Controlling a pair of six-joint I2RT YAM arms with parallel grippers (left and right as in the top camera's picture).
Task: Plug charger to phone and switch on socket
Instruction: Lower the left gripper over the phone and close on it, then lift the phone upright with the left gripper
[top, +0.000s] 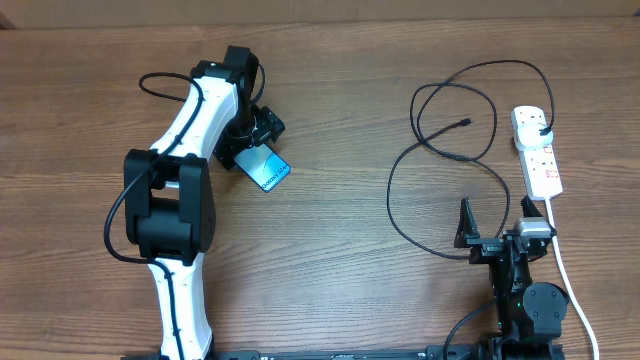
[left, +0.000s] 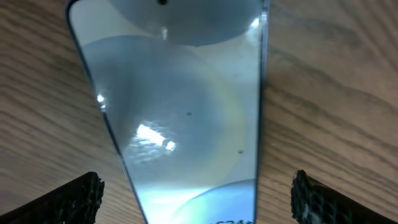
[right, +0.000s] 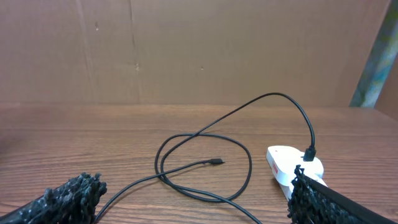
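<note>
I will next lower my left gripper over the far end of the phone (top: 266, 168) and close it, since my open fingers are still above it, one beyond each long edge.
The phone (top: 266, 168) lies flat on the wooden table, its lit cyan-to-white screen up, and fills the left wrist view (left: 180, 112). My left gripper (top: 262, 128) hovers over its far end, open, with a finger on each side of it (left: 196, 199). The black charger cable (top: 440, 150) loops on the right; its connector tip (top: 465, 122) lies free, also seen in the right wrist view (right: 216, 162). Its plug (top: 541, 131) sits in the white socket strip (top: 535, 150). My right gripper (top: 497, 222) is open and empty, near the table's front edge, in front of the cable loops (right: 193, 199).
The socket's thick white cord (top: 562, 260) runs from the strip toward the front edge, beside my right arm. A brown wall stands behind the table (right: 186, 50).
</note>
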